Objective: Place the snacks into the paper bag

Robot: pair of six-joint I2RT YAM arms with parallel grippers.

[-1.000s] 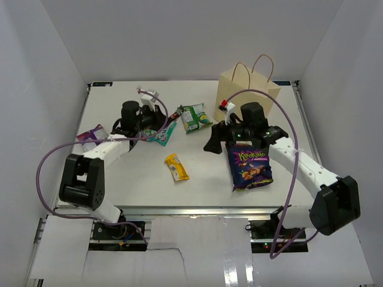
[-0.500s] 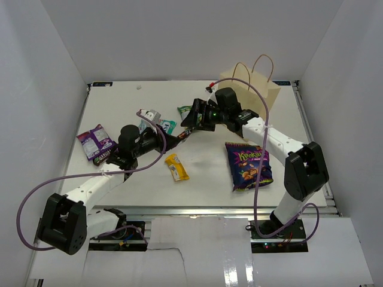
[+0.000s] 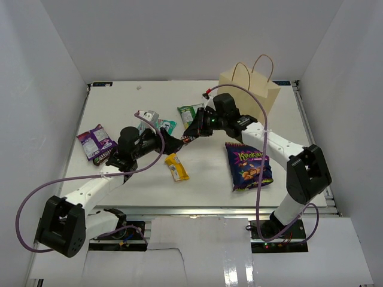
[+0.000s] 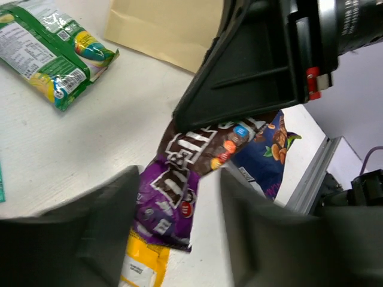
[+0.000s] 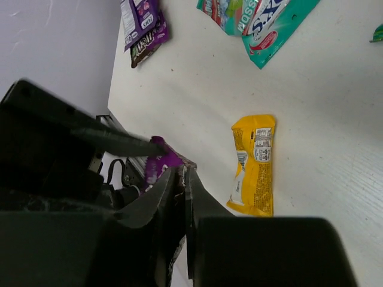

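I need to rise over the paper bag's upright handles, go down and let go, because the paper bag's opening (image 3: 254,80) is outward of my right gripper, to its right in the top view.
A dark purple snack bar (image 3: 185,139) hangs above the table's middle between my two grippers. My right gripper (image 3: 191,135) is shut on its upper end; in the right wrist view the jaws (image 5: 182,173) pinch the wrapper (image 5: 160,156). My left gripper (image 4: 179,239) stands open around the bar's lower end (image 4: 173,197), fingers apart. A yellow bar (image 3: 176,167) lies just below them. The big purple bag (image 3: 249,165) lies at the right. The paper bag (image 3: 251,89) stands upright at the back right.
A green pouch (image 3: 190,112) and a teal pouch (image 3: 160,125) lie behind the grippers. Another purple packet (image 3: 96,142) lies at the left edge. White walls enclose the table on three sides. Cables loop from both arms.
Both arms swung to the table's middle and met. The right gripper closed on the dark purple bar, and the left gripper, which carried it there, opened.
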